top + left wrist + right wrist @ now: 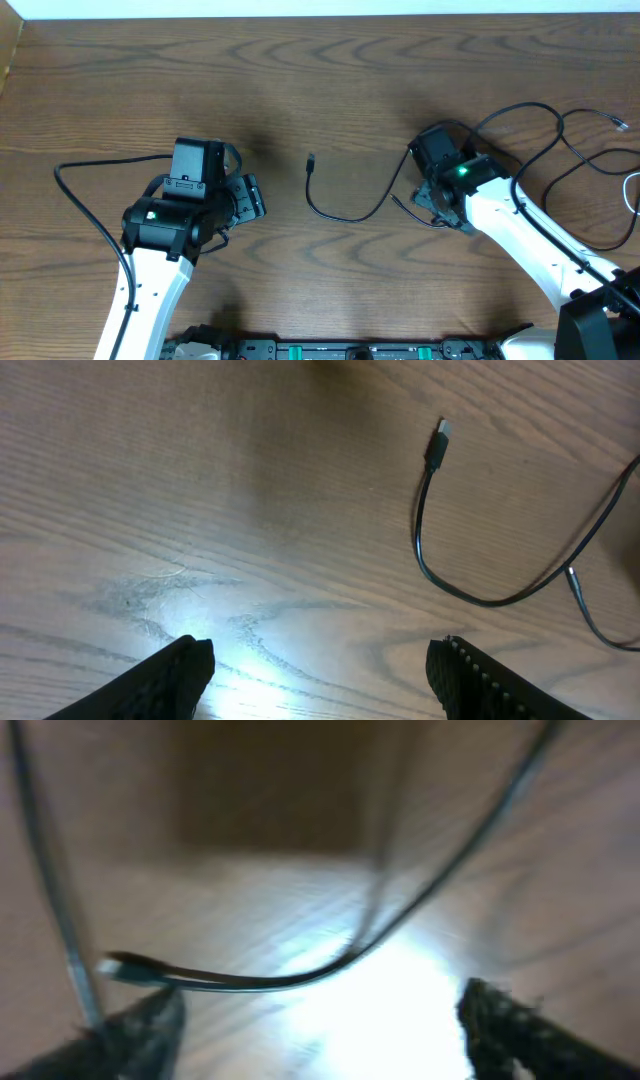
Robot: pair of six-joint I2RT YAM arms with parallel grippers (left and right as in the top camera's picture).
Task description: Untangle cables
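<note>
The robot's right gripper will next go down onto the black cable behind its small plug (pixel 429 222) (pixel 350 956), because that part of the cable lies below the gripper and crosses just beyond its open fingers.
A thin black cable (pixel 340 216) lies mid-table, its plug (pixel 311 160) pointing up and its far end running under my right gripper (pixel 428 200). The left wrist view shows that plug (pixel 441 432) and the cable's curve (pixel 470 598) ahead and to the right of my left gripper (pixel 320 670), which is open over bare wood. In the blurred right wrist view my right gripper (pixel 320 1030) is open, and a black cable (pixel 270 983) with a small plug (pixel 120 965) crosses just beyond the fingertips. More cables (pixel 585 160) loop at the right.
The wooden table (pixel 330 80) reaches a white strip at the back. A thick black arm cable (pixel 85 205) curves left of my left arm. A pale cord (pixel 632 190) shows at the right edge. The right arm's white link (pixel 510 230) crosses the lower right.
</note>
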